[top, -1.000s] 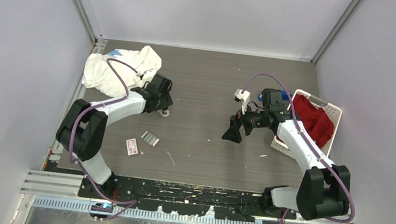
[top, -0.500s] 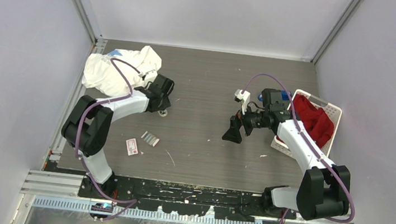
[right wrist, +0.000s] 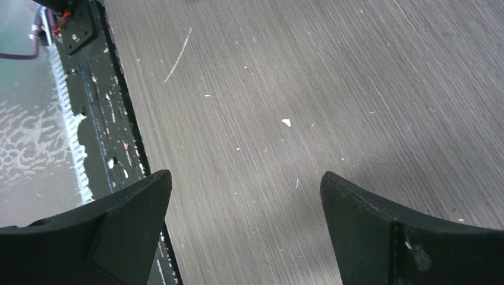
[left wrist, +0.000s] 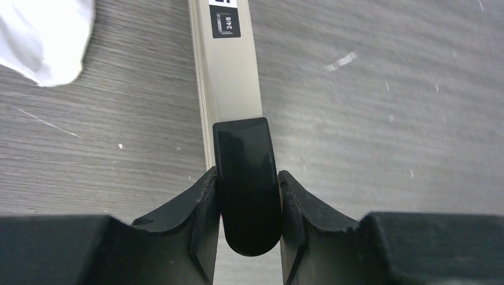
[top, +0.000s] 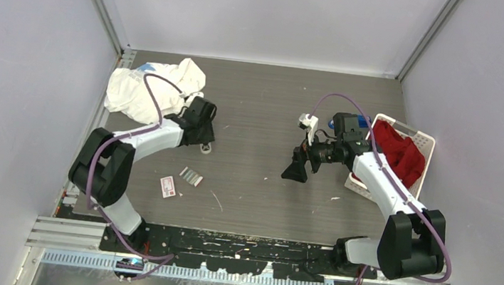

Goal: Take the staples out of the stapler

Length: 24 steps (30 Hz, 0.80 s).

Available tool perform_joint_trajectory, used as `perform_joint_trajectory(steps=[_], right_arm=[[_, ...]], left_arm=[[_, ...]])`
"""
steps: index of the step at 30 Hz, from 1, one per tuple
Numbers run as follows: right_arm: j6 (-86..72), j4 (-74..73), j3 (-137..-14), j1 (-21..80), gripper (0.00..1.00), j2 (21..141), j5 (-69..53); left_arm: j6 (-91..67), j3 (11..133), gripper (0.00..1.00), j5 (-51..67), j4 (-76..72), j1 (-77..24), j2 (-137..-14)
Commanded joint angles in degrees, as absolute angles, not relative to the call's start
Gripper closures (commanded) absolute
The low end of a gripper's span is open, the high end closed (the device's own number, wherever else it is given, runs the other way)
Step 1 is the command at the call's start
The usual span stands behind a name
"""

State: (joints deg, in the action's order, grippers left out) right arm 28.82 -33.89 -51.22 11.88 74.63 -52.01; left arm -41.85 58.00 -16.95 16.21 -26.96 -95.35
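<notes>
My left gripper carries the stapler to the right in the top view next and releases it on the bare middle tabletop, since the white cloth crowds it here.
In the left wrist view, the stapler (left wrist: 232, 77) is a long silvery bar with a black rounded end, held by my left gripper just above the grey table. My left gripper (left wrist: 248, 178) is shut on that black end, both fingers pressed against its sides. From above, the left gripper (top: 201, 135) sits at the table's left middle, with only a bit of the stapler (top: 205, 149) showing. A short silvery strip of staples (top: 191, 176) lies loose on the table nearer the front. My right gripper (top: 295, 169) hangs open right of centre with nothing between its fingers (right wrist: 136, 202).
A crumpled white cloth (top: 148, 87) lies at the back left, its edge close to the stapler (left wrist: 41, 35). A small white-and-red flat box (top: 168, 187) lies by the staples. A white basket (top: 426, 142) holding a red cloth (top: 398, 152) stands at the right. The black front rail (right wrist: 89, 89) borders the table.
The left gripper's jaws have closed in on the stapler's black end, and the left arm has shifted slightly. The right arm has stayed still.
</notes>
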Motion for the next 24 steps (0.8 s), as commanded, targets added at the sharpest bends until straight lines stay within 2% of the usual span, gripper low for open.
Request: perform_joint_trajectory(steps=[1,7,15,19,24], right_arm=[[27.17,-32.32,-52.87,11.73,0.00,75.24,-57.20],[25.64,-31.48,-52.87,11.73,0.00,75.95,-59.48],[24.27,-30.07,-52.32,11.73,0.00,75.29,-59.22],[23.33,-29.26,-52.21,11.71,0.00,75.54,-58.53],[22.37,-28.48,-52.06,11.70,0.00,75.54,-57.79]], left_arm=[[-31.70,56.07,1.00,-5.89,11.01,-27.09,-88.98],[-23.36,53.97,1.00,7.99,6.87,-31.18,-87.52],[-19.75,54.26,1.00,15.18,5.02,-37.07,-89.72],[-18.23,55.64,1.00,16.03,6.02,-40.02,-91.64],[-17.43,58.03,1.00,11.04,8.33,-44.40,-94.75]])
